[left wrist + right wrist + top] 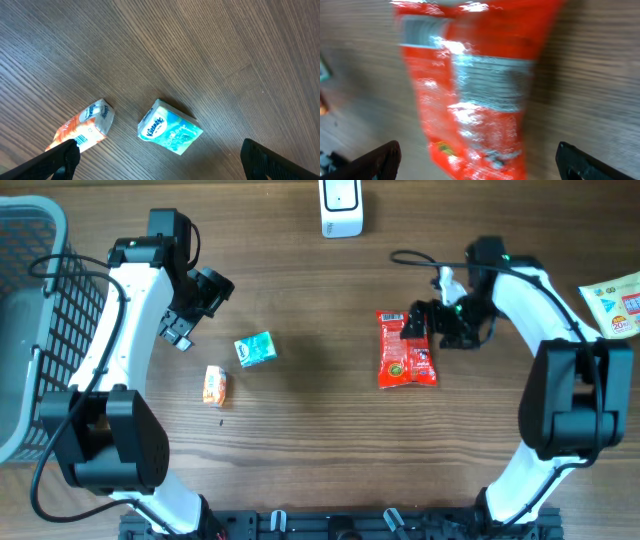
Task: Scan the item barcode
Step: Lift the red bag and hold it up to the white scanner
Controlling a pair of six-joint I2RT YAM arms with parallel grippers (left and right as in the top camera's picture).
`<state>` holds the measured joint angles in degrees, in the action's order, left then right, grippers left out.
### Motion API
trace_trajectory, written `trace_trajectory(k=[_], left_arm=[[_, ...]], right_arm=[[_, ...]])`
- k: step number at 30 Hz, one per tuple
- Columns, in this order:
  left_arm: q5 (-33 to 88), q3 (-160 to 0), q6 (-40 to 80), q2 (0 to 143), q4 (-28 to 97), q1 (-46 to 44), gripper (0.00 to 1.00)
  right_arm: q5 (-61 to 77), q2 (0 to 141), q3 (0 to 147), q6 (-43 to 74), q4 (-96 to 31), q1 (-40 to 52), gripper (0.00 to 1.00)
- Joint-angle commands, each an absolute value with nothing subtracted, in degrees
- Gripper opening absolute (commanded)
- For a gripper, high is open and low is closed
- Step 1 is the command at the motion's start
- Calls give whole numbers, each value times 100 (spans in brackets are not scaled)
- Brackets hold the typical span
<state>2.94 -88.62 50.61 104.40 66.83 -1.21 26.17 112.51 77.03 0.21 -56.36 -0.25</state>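
My right gripper will next move down onto the near part of the red snack packet, because both long edges of the packet are between my wide open fingers.
A red snack packet [406,355] lies flat on the wooden table right of centre. My right gripper [420,325] hovers over its upper end. In the right wrist view the packet [475,90] is blurred and fills the space under the right gripper [479,160], whose fingers stand wide apart and open, holding nothing. A teal Kleenex pack [255,349] and an orange pack [215,385] lie left of centre. My left gripper [200,310] hangs open above them. The left wrist view has the Kleenex pack [170,131] and the orange pack [82,131], barcode showing, ahead of the left gripper [159,162]. A white scanner [341,208] stands at the far edge.
A grey mesh basket [30,330] fills the left side of the table. A pale packet with red print [615,300] lies at the right edge. A black cable [415,258] loops by the right arm.
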Motion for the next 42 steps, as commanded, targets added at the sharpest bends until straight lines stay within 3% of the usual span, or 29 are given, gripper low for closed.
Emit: trace_trajectory(k=[1, 5, 9, 12, 16, 21, 24, 31, 36, 42], left_arm=[[296, -8892, 4989, 10453, 6687, -110, 100], [296, -8895, 4989, 10453, 6687, -110, 100], [296, -8892, 4989, 10453, 6687, -110, 100], [296, -8892, 4989, 10453, 6687, -110, 100], [296, -8895, 4989, 10453, 6687, -110, 100], [296, -8892, 4989, 10453, 6687, -110, 100], [296, -8895, 4989, 10453, 6687, -110, 100], [296, -8892, 4989, 10453, 6687, -110, 100], [296, -8895, 4989, 10453, 6687, -110, 100], [296, -8892, 4989, 10453, 6687, -110, 100]], right_arm=[[3109, 11229, 7185, -204, -5288, -497, 100], [4209, 11229, 6733, -746, -4661, -631, 98], [4246, 11231, 6215, -226, -3957, -462, 72], [4219, 11231, 5808, 178, -3395, -342, 70], [4117, 11231, 5465, 805, -2753, -272, 54], [3684, 11231, 5103, 1793, -1769, -78, 51], [3221, 11231, 5103, 2373, -1494, 270, 7], [2821, 10816, 5885, 2067, -2045, 390, 4], [-473, 10049, 7824, 1044, -3481, 974, 4], [-3721, 10141, 8038, -740, -1667, 2161, 4]])
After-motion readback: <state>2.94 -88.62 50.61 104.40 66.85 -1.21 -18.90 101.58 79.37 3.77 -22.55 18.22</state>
